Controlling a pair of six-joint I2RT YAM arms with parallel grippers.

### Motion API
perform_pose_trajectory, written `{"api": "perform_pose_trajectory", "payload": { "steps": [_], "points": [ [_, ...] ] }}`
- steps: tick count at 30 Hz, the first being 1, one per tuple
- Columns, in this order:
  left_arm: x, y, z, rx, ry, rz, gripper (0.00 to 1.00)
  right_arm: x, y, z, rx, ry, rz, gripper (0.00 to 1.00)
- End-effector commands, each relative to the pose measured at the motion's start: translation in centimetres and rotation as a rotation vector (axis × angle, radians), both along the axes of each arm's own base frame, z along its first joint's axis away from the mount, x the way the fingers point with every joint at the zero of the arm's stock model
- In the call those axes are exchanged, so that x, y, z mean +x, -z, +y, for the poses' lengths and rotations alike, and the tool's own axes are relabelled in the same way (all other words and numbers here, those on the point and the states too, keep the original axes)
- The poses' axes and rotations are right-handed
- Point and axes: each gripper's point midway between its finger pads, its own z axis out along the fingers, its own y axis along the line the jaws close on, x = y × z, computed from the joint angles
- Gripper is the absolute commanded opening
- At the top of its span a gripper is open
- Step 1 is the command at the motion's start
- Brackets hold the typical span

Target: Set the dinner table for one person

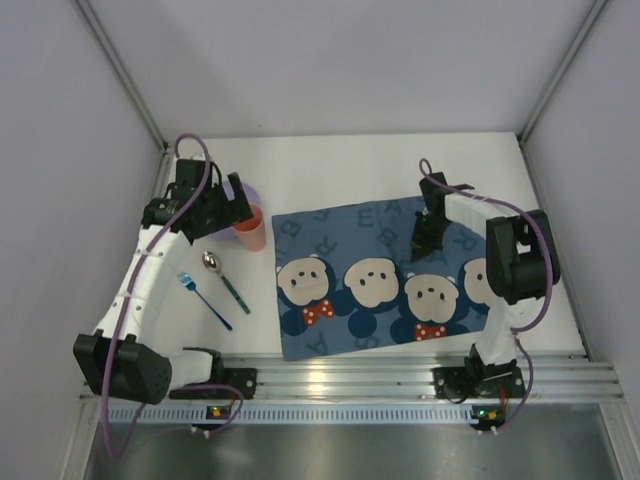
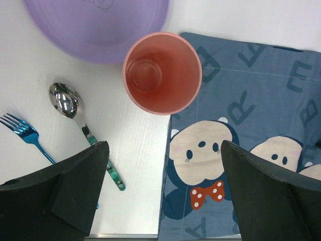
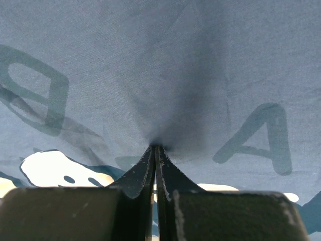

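Observation:
My left gripper moves down and away from my base onto the pink cup's rim on the spoon (image 2: 65,99) side next.
The white dinner table (image 1: 330,165) carries a dark blue placemat (image 1: 380,285) with cartoon mice and letters. My right gripper (image 1: 424,242) is shut with its tips pinching a pucker of the placemat cloth (image 3: 100,60); creases run to its fingertips (image 3: 156,146). My left gripper (image 1: 234,208) is open and empty, above a pink cup (image 2: 162,73) that stands at the placemat's left edge. A purple plate (image 2: 95,25) lies just beyond the cup (image 1: 250,230). A spoon (image 2: 65,99) and a blue fork (image 2: 22,131) lie on the table left of the mat.
A ribbed aluminium rail (image 1: 400,375) runs along the near edge by the arm bases. Grey walls close in the table at left, right and back. The placemat (image 2: 251,100) fills the right half of the left wrist view.

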Motion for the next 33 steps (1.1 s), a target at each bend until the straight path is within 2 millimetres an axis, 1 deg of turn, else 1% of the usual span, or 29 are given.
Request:
{"api": "perform_pose_trajectory", "payload": {
  "steps": [1, 2, 3, 4, 6, 7, 8, 9, 10, 12, 14, 15, 16, 17, 18, 19, 21, 23, 24, 26, 27, 29, 30, 31, 32, 33],
  "points": [
    [1.7, 0.2, 0.3, 0.032, -0.01, -0.02, 0.99, -2.6, 1.6, -1.1, -0.099, 0.011, 0.079, 0.0],
    [2.0, 0.9, 0.4, 0.042, -0.014, -0.002, 0.98, -2.8, 1.3, -1.1, -0.102, 0.013, 0.08, 0.0],
    [2.2, 1.2, 0.7, 0.057, -0.024, 0.006, 0.98, -3.0, 1.1, -1.2, -0.111, 0.029, 0.083, 0.0],
    [2.3, 1.2, 0.8, 0.065, -0.031, 0.011, 0.98, -3.3, 0.4, -1.5, -0.125, 0.037, 0.08, 0.0],
    [2.6, 2.0, 1.3, 0.091, -0.052, 0.033, 0.98, -3.9, -0.3, -1.3, -0.127, 0.047, 0.081, 0.0],
    [2.7, 2.4, 1.5, 0.1, -0.06, 0.044, 0.98, -3.8, -1.1, -1.2, -0.125, 0.051, 0.062, 0.0],
    [2.7, 2.6, 1.6, 0.106, -0.066, 0.048, 0.98, -4.0, -1.5, -1.1, -0.123, 0.053, 0.059, 0.0],
    [2.8, 2.8, 1.7, 0.112, -0.07, 0.053, 0.98, -3.9, -1.8, -1.5, -0.144, 0.069, 0.048, 0.0],
    [2.9, 3.0, 2.0, 0.122, -0.081, 0.056, 0.98, -4.3, -2.6, -1.6, -0.149, 0.075, 0.043, 0.0],
    [3.2, 3.7, 2.1, 0.134, -0.077, 0.069, 0.98, -4.4, -3.6, -1.4, -0.136, 0.084, 0.027, 0.0],
    [3.7, 4.1, 2.1, 0.141, -0.075, 0.074, 0.98, -4.5, -5.1, -1.4, -0.129, 0.094, 0.004, 0.0],
    [3.9, 4.2, 2.1, 0.143, -0.076, 0.075, 0.98, -4.3, -6.3, -1.3, -0.12, 0.094, -0.022, 0.0],
    [4.1, 4.2, 2.1, 0.144, -0.079, 0.075, 0.98, -4.2, -6.8, -1.2, -0.117, 0.094, -0.031, 0.0],
    [4.3, 4.7, 2.1, 0.149, -0.081, 0.086, 0.97, -4.1, -7.4, -1.1, -0.118, 0.091, -0.041, 0.0],
    [4.4, 4.9, 2.1, 0.153, -0.08, 0.093, 0.96, -3.9, -8.6, -1.1, -0.114, 0.093, -0.058, 0.0],
    [4.6, 5.4, 2.2, 0.157, -0.083, 0.104, 0.95, -3.8, -9.1, -1.1, -0.115, 0.093, -0.068, 0.0],
    [4.9, 5.7, 2.3, 0.167, -0.087, 0.107, 0.88, -3.5, -10.6, -1.1, -0.11, 0.091, -0.095, 0.0],
    [5.2, 6.4, 2.4, 0.179, -0.085, 0.12, 0.82, -3.4, -11.7, -1.2, -0.107, 0.087, -0.119, 0.0],
    [5.4, 6.6, 2.5, 0.186, -0.088, 0.118, 0.74, -3.4, -12.4, -1.2, -0.104, 0.088, -0.129, 0.0],
    [5.8, 7.2, 2.6, 0.197, -0.081, 0.127, 0.62, -3.6, -12.8, -1.3, -0.103, 0.079, -0.135, 0.0],
    [6.0, 7.3, 2.5, 0.199, -0.079, 0.126, 0.43, -3.6, -13.2, -1.3, -0.1, 0.077, -0.144, 0.0],
    [6.5, 7.6, 2.3, 0.195, -0.067, 0.133, 0.21, -3.2, -13.6, -0.9, -0.083, 0.055, -0.17, 0.0],
    [6.5, 7.6, 1.8, 0.177, -0.046, 0.14, 0.08, -3.3, -14.1, 0.2, -0.016, 0.026, -0.182, 0.0],
    [6.6, 7.5, 1.5, 0.169, -0.036, 0.153, 0.03, -3.0, -14.5, 1.1, 0.025, -0.006, -0.203, 0.04],
    [6.7, 7.2, 1.0, 0.158, -0.023, 0.153, 0.01, -2.8, -15.1, 2.0, 0.066, -0.039, -0.228, 0.08],
    [7.0, 6.6, 0.5, 0.147, -0.005, 0.139, 0.0, -2.4, -15.9, 3.6, 0.14, -0.073, -0.256, 0.12]
  ]
}}
